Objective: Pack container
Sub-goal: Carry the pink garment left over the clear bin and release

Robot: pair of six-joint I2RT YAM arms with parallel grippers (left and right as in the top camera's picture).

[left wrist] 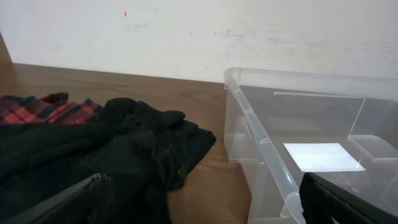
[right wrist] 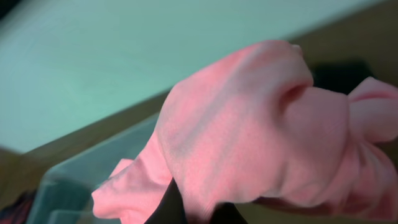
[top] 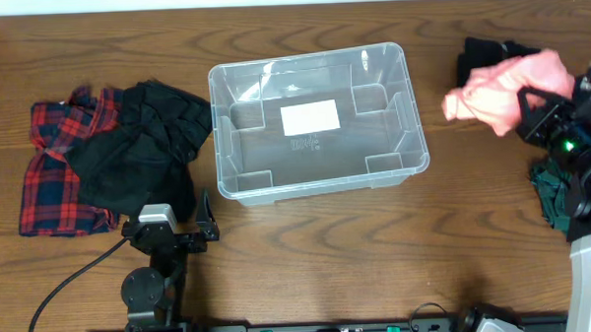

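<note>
The container is empty, so my right gripper will next carry the pink garment (top: 505, 88) over the container's half by the black garment. Then my right gripper will lower and release it there.
The clear container (top: 319, 191) with a white label (top: 309, 117) stands mid-table with nothing in it. Right of it hangs a pink garment (top: 505, 88), and my right gripper (top: 526, 107) is shut on it. In the right wrist view the pink garment (right wrist: 249, 130) fills the frame over my dark fingertips (right wrist: 171, 208), with the container (right wrist: 68, 180) beyond. My left gripper (top: 170, 234) stands open near the table's front, just in front of a black garment (top: 142, 147). The left wrist view shows the black garment (left wrist: 124, 155) ahead and the container (left wrist: 261, 149) to the right.
A red plaid shirt (top: 59, 169) lies under the black garment at the far left. A black cloth (top: 489, 51) lies behind the pink garment. A dark green cloth (top: 550, 182) sits at the right edge by my right arm.
</note>
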